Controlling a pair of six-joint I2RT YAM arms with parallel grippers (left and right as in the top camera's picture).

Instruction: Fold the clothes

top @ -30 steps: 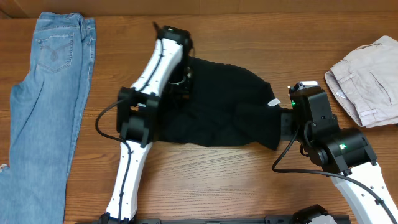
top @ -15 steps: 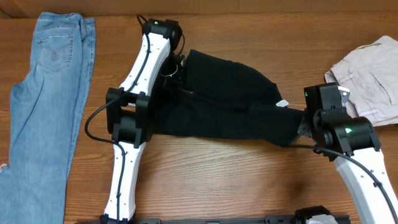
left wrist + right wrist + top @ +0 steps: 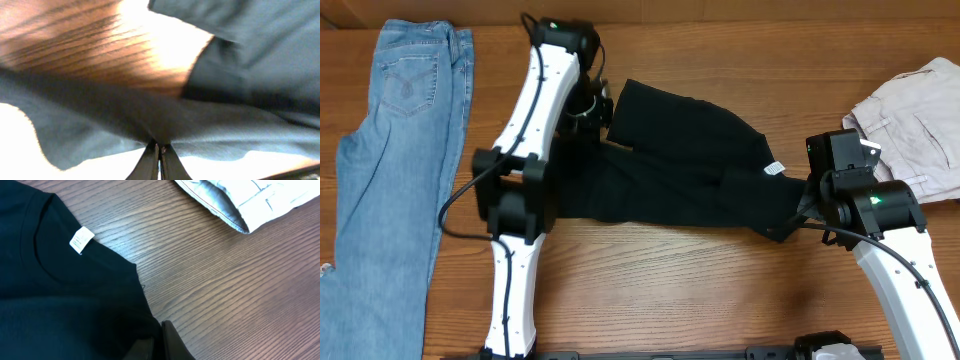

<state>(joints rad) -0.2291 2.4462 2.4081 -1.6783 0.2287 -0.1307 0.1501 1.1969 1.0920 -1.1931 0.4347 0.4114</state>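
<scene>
The right gripper lifts and goes away from my base next, then should open to let go of the cloth (image 3: pixel 777 181).
The clothes, a black garment (image 3: pixel 690 170) with a small white tag (image 3: pixel 773 168), lie stretched across the middle of the wooden table. My left gripper (image 3: pixel 592 112) is shut on the garment's far left end. In the left wrist view the closed fingertips (image 3: pixel 159 150) pinch a fold of the fabric (image 3: pixel 240 65), lifted off the wood. My right gripper (image 3: pixel 792 222) is shut on the garment's right edge. The right wrist view shows its fingers (image 3: pixel 159 342) clamped on black cloth (image 3: pixel 60 300) just below the tag (image 3: pixel 81 240).
Light blue jeans (image 3: pixel 395 150) lie lengthwise along the table's left side. A pale beige folded garment (image 3: pixel 910 135) sits at the right edge, close beyond my right gripper, and shows in the right wrist view (image 3: pixel 240 200).
My left gripper has moved toward the far left and my right gripper to the right. The bunched black garment has been drawn out longer between them.
</scene>
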